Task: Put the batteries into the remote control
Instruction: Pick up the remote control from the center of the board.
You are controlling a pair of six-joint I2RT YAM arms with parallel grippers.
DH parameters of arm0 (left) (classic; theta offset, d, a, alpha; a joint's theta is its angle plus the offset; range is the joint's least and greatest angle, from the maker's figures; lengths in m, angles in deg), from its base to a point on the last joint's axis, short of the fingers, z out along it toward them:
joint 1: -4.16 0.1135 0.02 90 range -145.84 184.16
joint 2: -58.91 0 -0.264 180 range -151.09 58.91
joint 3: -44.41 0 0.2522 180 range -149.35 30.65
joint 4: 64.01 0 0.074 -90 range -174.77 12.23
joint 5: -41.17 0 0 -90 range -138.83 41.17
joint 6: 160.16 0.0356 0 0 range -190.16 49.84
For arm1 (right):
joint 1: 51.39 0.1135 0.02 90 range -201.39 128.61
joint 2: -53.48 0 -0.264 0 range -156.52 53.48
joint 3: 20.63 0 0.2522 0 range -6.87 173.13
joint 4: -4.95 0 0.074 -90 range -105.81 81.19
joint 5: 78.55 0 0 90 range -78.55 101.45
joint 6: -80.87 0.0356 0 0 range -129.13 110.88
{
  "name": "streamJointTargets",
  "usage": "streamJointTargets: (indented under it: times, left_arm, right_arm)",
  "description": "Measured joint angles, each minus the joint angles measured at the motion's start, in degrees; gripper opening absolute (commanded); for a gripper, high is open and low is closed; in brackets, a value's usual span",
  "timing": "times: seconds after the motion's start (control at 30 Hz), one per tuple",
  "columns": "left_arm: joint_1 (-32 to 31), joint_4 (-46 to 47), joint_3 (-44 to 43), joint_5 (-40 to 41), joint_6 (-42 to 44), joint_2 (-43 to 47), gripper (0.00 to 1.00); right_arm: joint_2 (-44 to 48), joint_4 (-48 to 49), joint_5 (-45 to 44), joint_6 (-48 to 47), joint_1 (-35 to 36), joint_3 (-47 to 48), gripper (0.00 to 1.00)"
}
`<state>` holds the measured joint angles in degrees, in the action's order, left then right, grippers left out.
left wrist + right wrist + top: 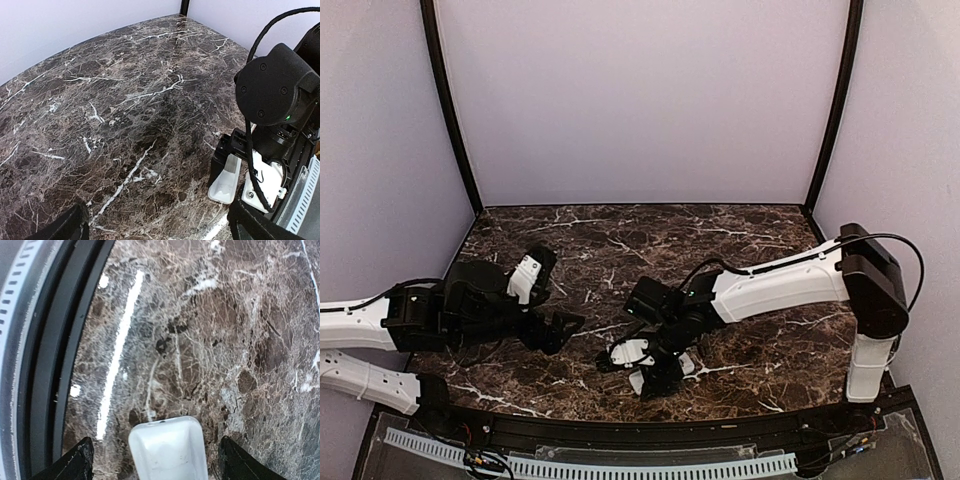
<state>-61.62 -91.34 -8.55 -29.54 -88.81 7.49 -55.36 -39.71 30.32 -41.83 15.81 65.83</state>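
The remote control (pixel 638 382) (pixel 167 450) lies just below my right gripper, between its open fingers with a gap on either side, so I need to lower that gripper slightly and close it.
The remote control (pixel 167 450) shows its plain white rounded end at the bottom middle of the right wrist view. My right gripper (pixel 160 467) is open, with one black finger on each side of the remote and a gap on both sides. In the top view the right gripper (pixel 655 368) is low over the table near the front edge, with the remote (pixel 627 352) between its fingers. The left wrist view shows the remote (pixel 226 180) lying flat on the table. My left gripper (pixel 160 231) (pixel 560 328) is open and empty, to the left of the remote. The batteries are out of view.
The dark marble table (pixel 650 240) carries the scene. A black front rim (pixel 75 315) and a white slotted cable tray (pixel 590 465) run along the near edge, close to the right gripper. The right arm's black wrist housing (pixel 275 85) and cable fill the right of the left wrist view.
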Motion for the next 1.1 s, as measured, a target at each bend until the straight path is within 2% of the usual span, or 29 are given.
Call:
streamJointTargets:
  times: [0.2,0.57,0.9,1.1]
  left_arm:
    - [0.0,-2.0,0.1,1.4,-0.1,0.0,0.96]
    - [0.0,-2.0,0.2,1.5,0.2,-1.4,0.96]
    - [0.0,-1.9,1.0,1.5,0.6,-0.4,0.96]
    - [0.0,-0.7,2.1,1.5,1.4,2.7,0.92]
  right_arm:
    - [-3.2,-3.8,-3.8,-3.2,-0.1,2.0,0.73]
    - [-4.2,-6.1,-8.9,-4.6,0.7,3.0,0.37]
    - [-3.7,-8.2,-8.8,-3.3,1.8,3.7,0.27]
    - [4.2,-6.2,-2.7,1.9,0.7,3.2,0.24]
